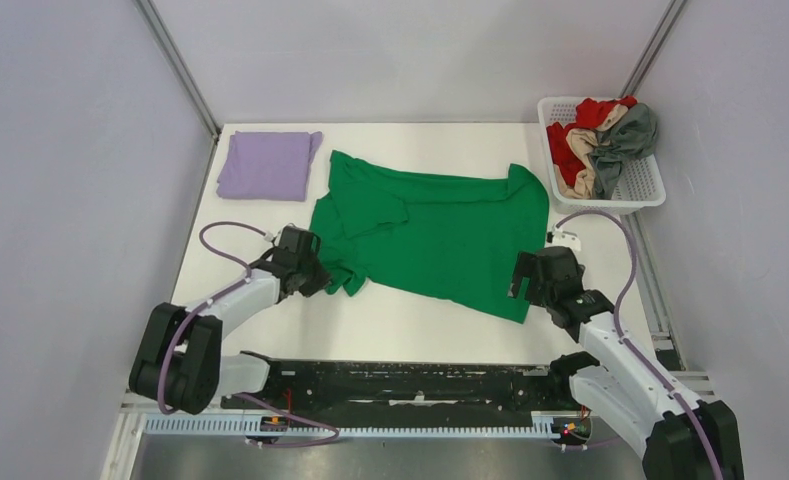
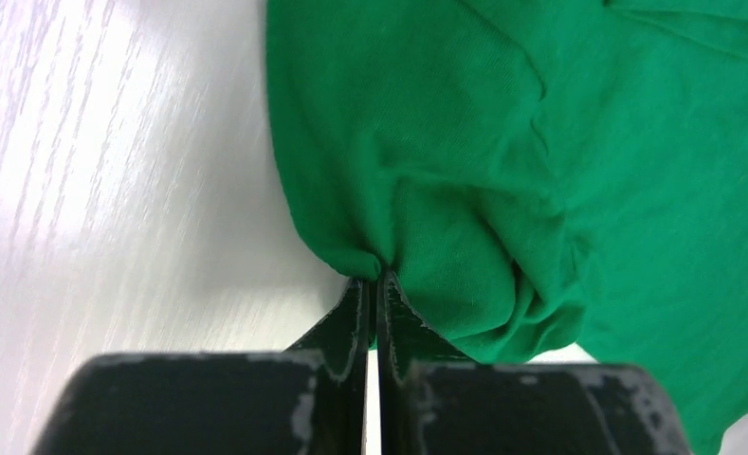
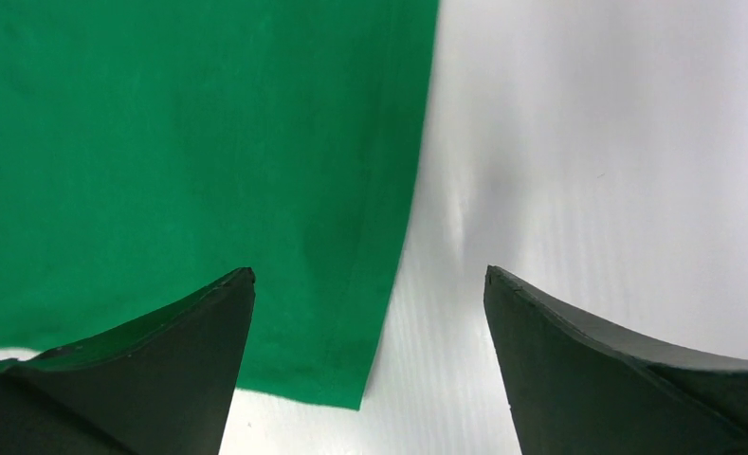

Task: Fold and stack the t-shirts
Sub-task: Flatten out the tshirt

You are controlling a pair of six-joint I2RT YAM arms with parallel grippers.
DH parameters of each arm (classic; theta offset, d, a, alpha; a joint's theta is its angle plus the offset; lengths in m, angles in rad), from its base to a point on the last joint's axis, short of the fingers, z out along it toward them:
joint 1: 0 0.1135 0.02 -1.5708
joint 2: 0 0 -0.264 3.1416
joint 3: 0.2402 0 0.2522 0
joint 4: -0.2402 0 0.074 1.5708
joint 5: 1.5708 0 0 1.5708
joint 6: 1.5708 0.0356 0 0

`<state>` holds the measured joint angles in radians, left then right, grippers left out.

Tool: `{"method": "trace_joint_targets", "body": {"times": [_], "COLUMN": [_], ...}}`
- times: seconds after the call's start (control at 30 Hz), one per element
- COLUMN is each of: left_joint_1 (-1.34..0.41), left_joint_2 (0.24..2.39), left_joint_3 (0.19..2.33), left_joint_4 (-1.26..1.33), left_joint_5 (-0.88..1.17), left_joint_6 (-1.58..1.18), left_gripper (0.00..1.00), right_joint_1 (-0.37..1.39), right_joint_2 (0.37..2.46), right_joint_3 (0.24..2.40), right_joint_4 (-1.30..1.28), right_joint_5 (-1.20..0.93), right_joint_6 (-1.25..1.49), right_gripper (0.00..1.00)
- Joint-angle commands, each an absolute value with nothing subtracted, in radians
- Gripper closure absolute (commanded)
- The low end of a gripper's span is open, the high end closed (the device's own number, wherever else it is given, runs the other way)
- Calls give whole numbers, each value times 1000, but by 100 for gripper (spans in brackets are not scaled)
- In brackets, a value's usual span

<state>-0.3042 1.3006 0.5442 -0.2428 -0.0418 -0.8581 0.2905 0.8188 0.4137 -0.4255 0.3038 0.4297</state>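
I will next bring my right gripper down and slightly back onto the green t-shirt's loose near corner (image 1: 518, 315) (image 3: 343, 381), because my left gripper is already pinching the shirt's other end.
A bright green t-shirt (image 1: 440, 225) lies spread across the middle of the white table. My left gripper (image 1: 315, 270) is shut on a bunched fold at the shirt's near left edge; the pinched cloth shows in the left wrist view (image 2: 417, 246), with the gripper (image 2: 372, 280) closed on it. My right gripper (image 1: 523, 283) is open over the shirt's near right corner; in the right wrist view the gripper (image 3: 370, 275) straddles the hem corner (image 3: 351, 379) without touching it. A folded lavender t-shirt (image 1: 267, 163) lies at the far left.
A white lattice basket (image 1: 648, 185) at the far right corner holds red (image 1: 570, 150), beige and dark grey (image 1: 635, 130) tees in a heap. Grey walls enclose the table on three sides. A black rail (image 1: 400, 380) runs along the near edge.
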Motion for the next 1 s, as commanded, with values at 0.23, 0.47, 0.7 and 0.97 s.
{"method": "trace_joint_targets", "body": {"times": [0.23, 0.47, 0.7, 0.97], "left_joint_1": [-307, -306, -308, -308], "left_joint_2": [1042, 925, 919, 893], "left_joint_3": [449, 401, 406, 400], "left_joint_4": [-390, -416, -428, -435], "left_joint_5": [-5, 21, 59, 64], "left_joint_6": [-874, -897, -894, -896], "left_gripper": [98, 98, 98, 98], "right_joint_1": [296, 344, 387, 398], "right_joint_2": [897, 870, 890, 915], "right_joint_3": [391, 392, 374, 360], "right_joint_4": [-521, -584, -560, -544], "right_joint_5": [59, 104, 156, 235], "right_joint_6": [433, 446, 483, 503], "right_gripper": [32, 37, 40, 43]}}
